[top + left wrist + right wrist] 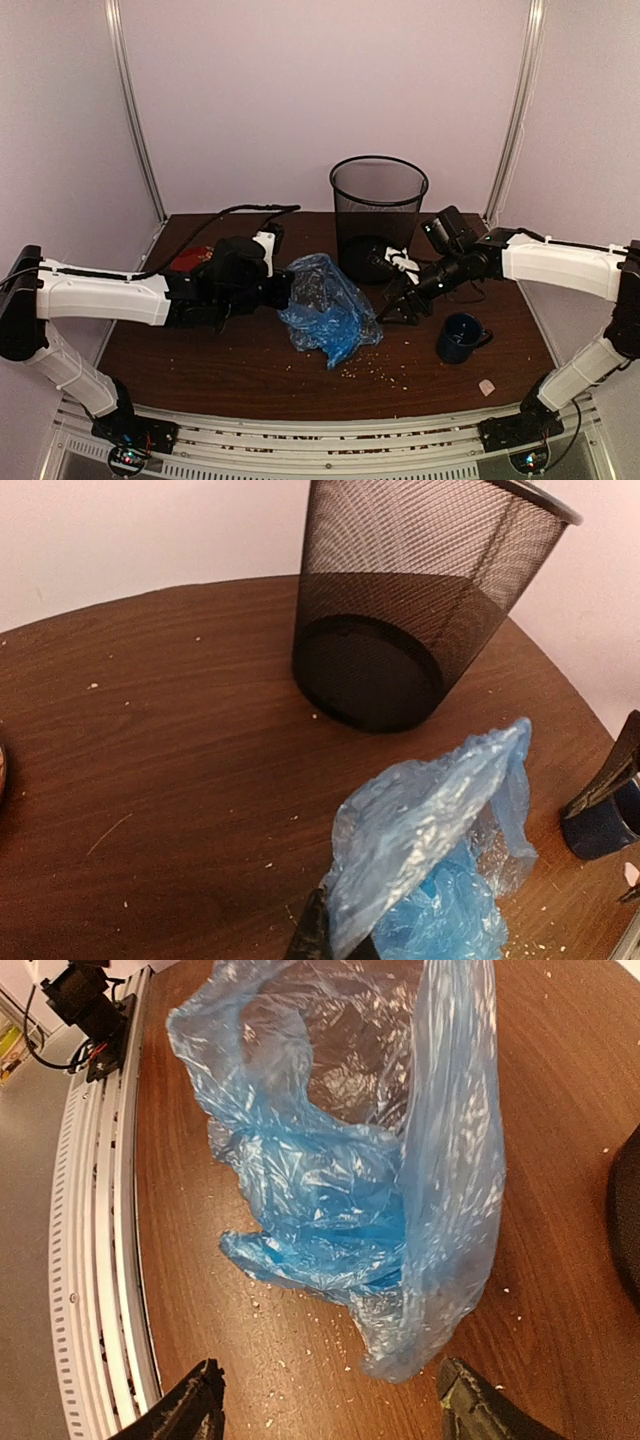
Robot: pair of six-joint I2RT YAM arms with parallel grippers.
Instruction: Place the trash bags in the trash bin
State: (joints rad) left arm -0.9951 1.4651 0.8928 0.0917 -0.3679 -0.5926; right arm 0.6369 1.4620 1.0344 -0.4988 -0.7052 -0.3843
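Note:
The bag's loose corner (372, 334) (396, 1352) points between my right gripper's open fingers, left of it in the top view, so the gripper needs to lower to it and close next.
The light-blue trash bag (326, 308) lies crumpled on the table in front of the black wire-mesh trash bin (378, 215). My left gripper (288, 290) is shut on the bag's left edge and lifts that part off the table. In the left wrist view the film (440, 830) rises from between my fingers (316, 932), with the bin (420, 600) upright beyond. My right gripper (398, 306) is open and empty, low, just right of the bag. In the right wrist view the bag (340, 1170) lies ahead of the spread fingers (195, 1408).
A dark blue mug (461, 337) stands right of the bag, near my right gripper; it also shows in the left wrist view (600, 822). Crumbs (375, 372) and a small beige scrap (487, 386) lie near the front edge. A black cable (240, 212) runs along the back left.

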